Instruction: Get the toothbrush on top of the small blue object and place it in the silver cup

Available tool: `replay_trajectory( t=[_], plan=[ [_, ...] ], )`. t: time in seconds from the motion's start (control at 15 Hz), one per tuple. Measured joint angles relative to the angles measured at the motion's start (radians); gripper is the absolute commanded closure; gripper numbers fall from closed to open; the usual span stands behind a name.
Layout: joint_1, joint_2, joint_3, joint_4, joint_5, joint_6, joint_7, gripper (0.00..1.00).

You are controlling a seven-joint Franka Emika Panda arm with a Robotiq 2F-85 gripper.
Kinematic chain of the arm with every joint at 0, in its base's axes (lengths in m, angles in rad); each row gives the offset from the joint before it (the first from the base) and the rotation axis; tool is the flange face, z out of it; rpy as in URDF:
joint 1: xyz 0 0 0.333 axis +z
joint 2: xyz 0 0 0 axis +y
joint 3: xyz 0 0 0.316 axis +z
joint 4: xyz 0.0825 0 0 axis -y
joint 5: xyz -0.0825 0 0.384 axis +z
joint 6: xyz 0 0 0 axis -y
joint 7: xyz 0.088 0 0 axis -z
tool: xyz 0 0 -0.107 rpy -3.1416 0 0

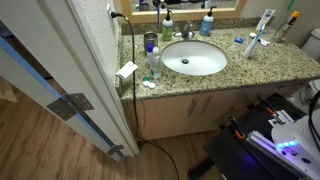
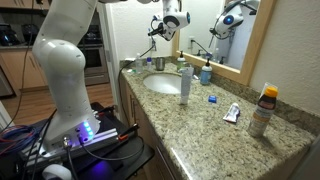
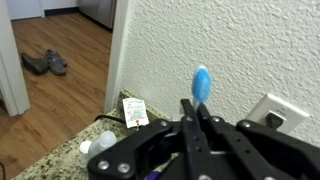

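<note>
My gripper holds the toothbrush still high above. It should next go down toward the opening of the silver cup below it and let go of the toothbrush there.
My gripper (image 3: 195,108) is shut on a toothbrush (image 3: 202,84); its blue head sticks out beyond the fingertips in front of the white wall. In an exterior view the gripper (image 2: 156,31) hangs high above the back corner of the counter, over the silver cup (image 2: 159,63). The cup also shows beside the wall in an exterior view (image 1: 150,42). The small blue object (image 2: 212,99) lies bare on the granite on the other side of the sink, and shows there in both exterior views (image 1: 239,40).
The sink (image 1: 195,57) fills the middle of the counter. A clear plastic bottle (image 2: 185,85), a blue-and-white pump bottle (image 2: 205,72), a toothpaste tube (image 2: 232,113) and an orange-capped bottle (image 2: 263,110) stand around it. A wall outlet (image 3: 270,110) and a white packet (image 3: 134,110) are near the gripper.
</note>
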Motion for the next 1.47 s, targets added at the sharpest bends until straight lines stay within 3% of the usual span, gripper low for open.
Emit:
replay_trajectory(
  t=[0.4,0.47,1.47],
  plan=[
    [0.001,0.182,0.018,0.112,0.182,0.135,0.007,0.94],
    [0.001,0.197,0.019,0.125,0.187,0.140,0.008,0.99],
    [-0.023,0.311,0.018,0.121,0.190,0.149,0.006,0.99]
  ],
)
